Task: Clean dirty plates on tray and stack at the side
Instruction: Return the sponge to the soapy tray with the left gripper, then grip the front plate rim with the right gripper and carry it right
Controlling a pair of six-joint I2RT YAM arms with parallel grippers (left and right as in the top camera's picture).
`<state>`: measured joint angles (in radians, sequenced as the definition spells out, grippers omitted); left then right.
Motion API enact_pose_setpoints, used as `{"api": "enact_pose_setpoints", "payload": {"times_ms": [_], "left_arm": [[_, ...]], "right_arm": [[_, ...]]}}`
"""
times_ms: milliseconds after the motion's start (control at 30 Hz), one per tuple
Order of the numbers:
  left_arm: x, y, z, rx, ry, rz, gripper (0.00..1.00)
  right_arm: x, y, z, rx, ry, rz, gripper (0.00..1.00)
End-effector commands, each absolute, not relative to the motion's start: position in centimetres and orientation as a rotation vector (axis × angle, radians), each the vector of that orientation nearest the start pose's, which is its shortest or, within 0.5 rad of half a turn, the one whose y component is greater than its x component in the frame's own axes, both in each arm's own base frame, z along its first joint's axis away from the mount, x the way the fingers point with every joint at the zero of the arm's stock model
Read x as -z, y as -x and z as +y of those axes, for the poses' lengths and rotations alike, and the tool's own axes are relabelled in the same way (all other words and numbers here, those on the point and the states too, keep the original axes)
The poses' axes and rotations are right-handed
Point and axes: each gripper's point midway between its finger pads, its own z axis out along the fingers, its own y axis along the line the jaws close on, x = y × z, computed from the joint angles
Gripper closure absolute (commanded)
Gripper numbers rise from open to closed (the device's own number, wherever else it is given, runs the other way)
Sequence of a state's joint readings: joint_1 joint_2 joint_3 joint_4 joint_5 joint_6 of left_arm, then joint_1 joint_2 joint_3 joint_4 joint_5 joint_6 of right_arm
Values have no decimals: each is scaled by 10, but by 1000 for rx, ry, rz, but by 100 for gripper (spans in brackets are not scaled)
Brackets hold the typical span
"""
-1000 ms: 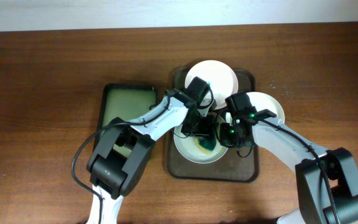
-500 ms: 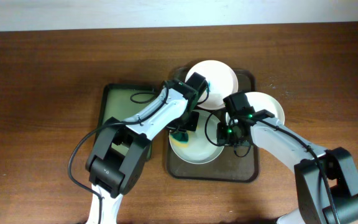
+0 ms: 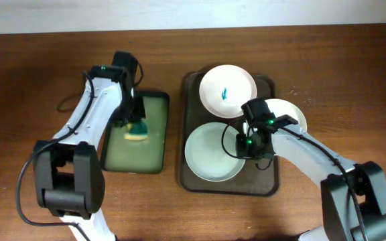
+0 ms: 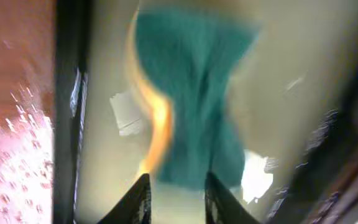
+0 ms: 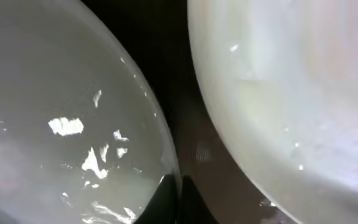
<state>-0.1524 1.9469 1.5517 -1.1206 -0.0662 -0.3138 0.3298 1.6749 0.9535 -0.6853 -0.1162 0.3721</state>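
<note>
My right gripper should lift the clean-looking front plate [image 3: 210, 157], carry it past the third plate and release it down on bare tabletop.
A brown tray [image 3: 230, 187] holds three white plates. The front plate [image 3: 210, 157] looks clean. The back plate [image 3: 236, 80] has a small green smear [image 3: 224, 93]. The third plate [image 3: 290, 110] lies at the tray's right edge, partly under my right arm. My right gripper [image 3: 248, 144] is shut on the front plate's right rim; the right wrist view shows the rim between its fingers [image 5: 178, 186]. A teal and yellow sponge [image 3: 137, 130] lies on the green tray [image 3: 122, 157]. My left gripper [image 3: 133, 118] is open just above it, its fingertips [image 4: 176, 193] at the sponge [image 4: 191, 93] edge.
The green tray sits left of the brown tray on the wooden table [image 3: 39, 80]. The right wrist view shows the front plate [image 5: 55, 124], the third plate [image 5: 291, 93] and a dark strip of tray [image 5: 197, 149] between them. A pale wall runs along the table's back.
My left gripper carried the sponge off the front plate, left onto the green tray, and its fingers now stand open. The front plate's green mess is gone. My right gripper kept its hold.
</note>
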Motion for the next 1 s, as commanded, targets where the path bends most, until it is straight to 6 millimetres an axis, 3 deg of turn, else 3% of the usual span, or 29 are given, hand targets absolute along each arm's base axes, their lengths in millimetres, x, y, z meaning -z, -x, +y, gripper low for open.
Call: {"api": "enact_pose_setpoints", "payload": {"times_ms": [0, 100, 133, 167, 233, 300, 367, 433, 633, 967], "left_arm": [[-57, -365, -49, 3, 179, 3110, 38], [-77, -369, -60, 108, 140, 3067, 27], [-103, -374, -72, 220, 95, 3001, 25], [-116, -376, -76, 261, 87, 2965, 24], [-149, -378, -80, 305, 70, 2875, 18], [-178, -373, -79, 314, 59, 2795, 2], [-192, -371, -74, 286, 60, 2755, 0], [-192, -371, -74, 279, 62, 2754, 0], [-191, -371, -74, 281, 73, 2755, 0], [-192, -371, -74, 281, 72, 2755, 1]], "right_arm": [[-75, -311, 105, -120, -24, 2849, 96], [-121, -315, 87, 7, -39, 2700, 96], [-142, -313, 81, 149, -8, 2603, 96], [-151, -313, 81, 221, 17, 2555, 96], [-171, -309, 90, 415, 113, 2419, 96], [-193, -303, 106, 581, 206, 2256, 96], [-215, -296, 121, 672, 255, 2110, 96], [-227, -288, 135, 711, 317, 2027, 96], [-231, -271, 177, 765, 691, 1925, 96], [-233, -271, 180, 766, 700, 1914, 96]]}}
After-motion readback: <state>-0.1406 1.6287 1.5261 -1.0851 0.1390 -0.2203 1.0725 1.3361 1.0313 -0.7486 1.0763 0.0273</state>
